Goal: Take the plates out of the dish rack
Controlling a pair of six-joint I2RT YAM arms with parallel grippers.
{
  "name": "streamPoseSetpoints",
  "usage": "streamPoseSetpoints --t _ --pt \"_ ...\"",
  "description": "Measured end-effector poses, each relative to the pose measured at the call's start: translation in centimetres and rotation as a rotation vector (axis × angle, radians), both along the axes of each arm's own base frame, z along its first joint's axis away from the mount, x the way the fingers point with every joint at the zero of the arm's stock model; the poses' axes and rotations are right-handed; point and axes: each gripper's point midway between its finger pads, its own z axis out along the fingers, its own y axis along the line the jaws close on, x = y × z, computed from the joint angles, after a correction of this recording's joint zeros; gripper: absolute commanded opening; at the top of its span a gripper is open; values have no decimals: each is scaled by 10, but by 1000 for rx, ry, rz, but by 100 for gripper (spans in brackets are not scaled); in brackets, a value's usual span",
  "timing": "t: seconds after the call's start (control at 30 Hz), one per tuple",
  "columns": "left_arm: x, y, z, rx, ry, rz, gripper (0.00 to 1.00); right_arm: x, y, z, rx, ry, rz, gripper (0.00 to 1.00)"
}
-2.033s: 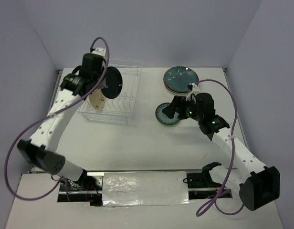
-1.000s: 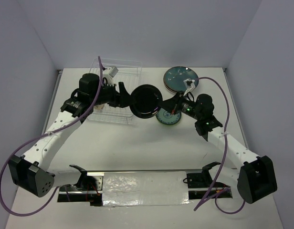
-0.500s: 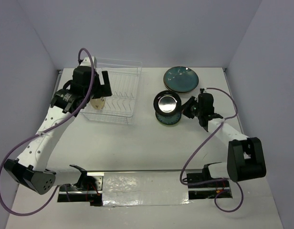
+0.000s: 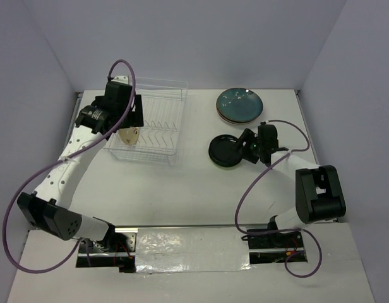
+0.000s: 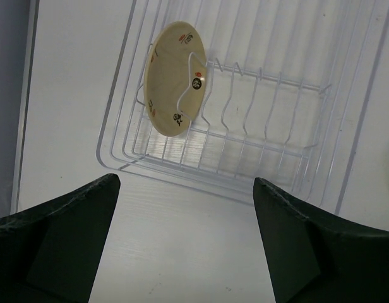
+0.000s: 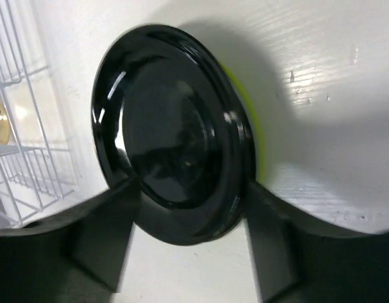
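Note:
The tan plate (image 5: 177, 79) stands upright with its upper rim (image 5: 147, 89) clear of the dish rack's wires. My left gripper moves down next and closes its fingers across the plate's rim.
A small tan plate (image 4: 128, 134) stands upright between the tines at the left end of the dish rack (image 4: 161, 126). My left gripper (image 4: 123, 115) hovers open over that end. Its wrist view shows the tan plate (image 5: 177, 79), the rack (image 5: 276, 126) and an empty gap between the gripper's (image 5: 185, 183) fingers. A glossy dark plate (image 4: 223, 150) lies flat at centre right on a lime green plate (image 6: 252, 136). My right gripper (image 4: 244, 150) is at its right rim. In the right wrist view the gripper (image 6: 188, 189) is open, its fingers either side of the dark plate (image 6: 172, 132).
A stack of plates topped by a teal glazed one (image 4: 240, 104) sits at the back right, just behind the dark plate. The right arm's purple cable (image 4: 289, 148) loops beside it. Grey walls close in the table on three sides.
The dark plate has gone from tilted in my right gripper to lying flat on the green plate, and that gripper has opened. My left gripper shifted slightly over the rack's left end.

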Motion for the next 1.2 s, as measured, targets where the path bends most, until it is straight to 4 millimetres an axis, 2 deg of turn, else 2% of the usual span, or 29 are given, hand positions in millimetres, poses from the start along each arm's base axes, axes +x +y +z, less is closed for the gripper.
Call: streamPoseSetpoints --t 0.1,0.13,0.17,0.33,0.4,0.53,0.73,0.8,0.9,1.0,1.03,1.1,1.2 --pt "5 2 -7 12 30 11 99 0 -4 7 -62 -10 -3 79" --pt "6 3 -9 18 37 15 100 0 -5 9 -82 -10 -2 92" --pt "9 3 -10 22 41 19 100 0 -6 12 -102 -11 -4 95" --pt "30 9 -8 37 46 56 100 -6 -4 25 -191 -25 52 95" --pt "45 16 -10 45 52 88 100 -10 -3 28 -218 -24 82 95" --pt "71 37 -28 63 96 155 100 -18 -2 34 -275 -17 138 95" --pt "87 59 -55 74 161 207 98 -28 2 44 -308 -28 209 95" --pt "95 61 -56 81 165 205 95 -33 8 53 -298 -53 231 95" --pt "110 61 -60 86 164 206 84 -40 22 79 -277 -135 267 95" --pt "121 63 -76 99 188 209 68 -48 35 100 -261 -207 307 95" --pt "123 63 -84 104 207 209 62 -50 38 102 -260 -217 319 95" --pt "125 66 -99 121 244 205 55 -54 44 103 -260 -223 339 95" --pt "125 69 -116 136 287 204 55 -57 47 102 -262 -217 354 95"
